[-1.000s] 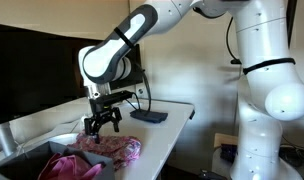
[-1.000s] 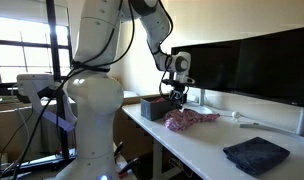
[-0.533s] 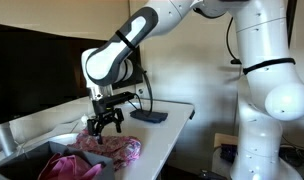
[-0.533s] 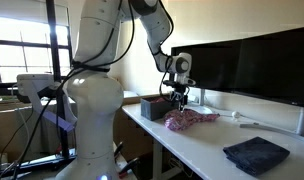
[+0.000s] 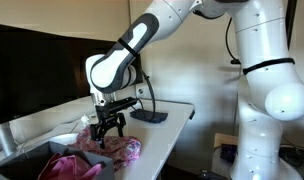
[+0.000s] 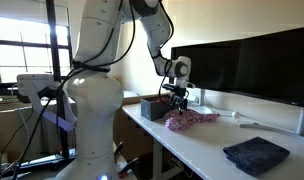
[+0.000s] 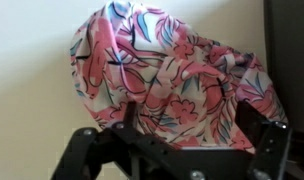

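Note:
My gripper moves down next onto the crumpled near part of the pink floral cloth and closes, because its spread fingers still hang above those folds.
A crumpled pink floral cloth (image 7: 172,75) lies on the white desk, also seen in both exterior views (image 5: 120,146) (image 6: 189,120). My gripper (image 7: 187,125) hangs just above it, fingers spread wide on either side of the cloth's near part, open and holding nothing. In the exterior views the gripper (image 5: 107,127) (image 6: 176,98) sits right over the cloth.
A dark box (image 6: 152,107) stands next to the cloth. A dark folded cloth (image 6: 255,155) lies further along the desk. A dark flat object (image 5: 149,116) lies by the desk's far end. Monitors (image 6: 242,65) stand behind. A magenta cloth (image 5: 67,167) fills a bin.
The gripper has moved down and slightly sideways, closer to the floral cloth. The cloth has not moved.

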### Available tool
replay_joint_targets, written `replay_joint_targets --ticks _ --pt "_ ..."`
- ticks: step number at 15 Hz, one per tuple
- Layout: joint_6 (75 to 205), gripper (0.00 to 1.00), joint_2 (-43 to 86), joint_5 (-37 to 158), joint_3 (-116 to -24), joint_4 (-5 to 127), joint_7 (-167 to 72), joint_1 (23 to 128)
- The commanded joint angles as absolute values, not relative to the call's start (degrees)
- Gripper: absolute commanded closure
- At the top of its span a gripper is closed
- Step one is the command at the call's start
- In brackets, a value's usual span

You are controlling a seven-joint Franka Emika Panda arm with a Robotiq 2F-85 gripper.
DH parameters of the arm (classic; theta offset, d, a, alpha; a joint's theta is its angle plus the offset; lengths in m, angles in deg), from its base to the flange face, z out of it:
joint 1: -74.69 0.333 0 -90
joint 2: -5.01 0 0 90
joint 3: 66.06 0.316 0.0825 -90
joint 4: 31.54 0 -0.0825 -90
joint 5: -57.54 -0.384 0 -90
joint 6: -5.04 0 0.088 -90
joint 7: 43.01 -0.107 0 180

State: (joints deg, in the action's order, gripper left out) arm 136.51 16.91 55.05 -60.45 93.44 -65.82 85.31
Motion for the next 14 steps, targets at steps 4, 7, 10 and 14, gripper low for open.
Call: replay_joint_targets --ticks 4,7,10,14 --pt "138.03 0.00 22.28 53.27 -60.65 91.51 -63.80 84.54" --pt "137.38 0.00 25.97 52.21 -60.16 88.64 -62.44 84.54" --pt "136.46 0.25 29.18 52.63 -60.03 85.62 -62.17 85.05" --pt "135.88 0.46 30.76 51.78 -59.54 83.28 -61.74 84.97"
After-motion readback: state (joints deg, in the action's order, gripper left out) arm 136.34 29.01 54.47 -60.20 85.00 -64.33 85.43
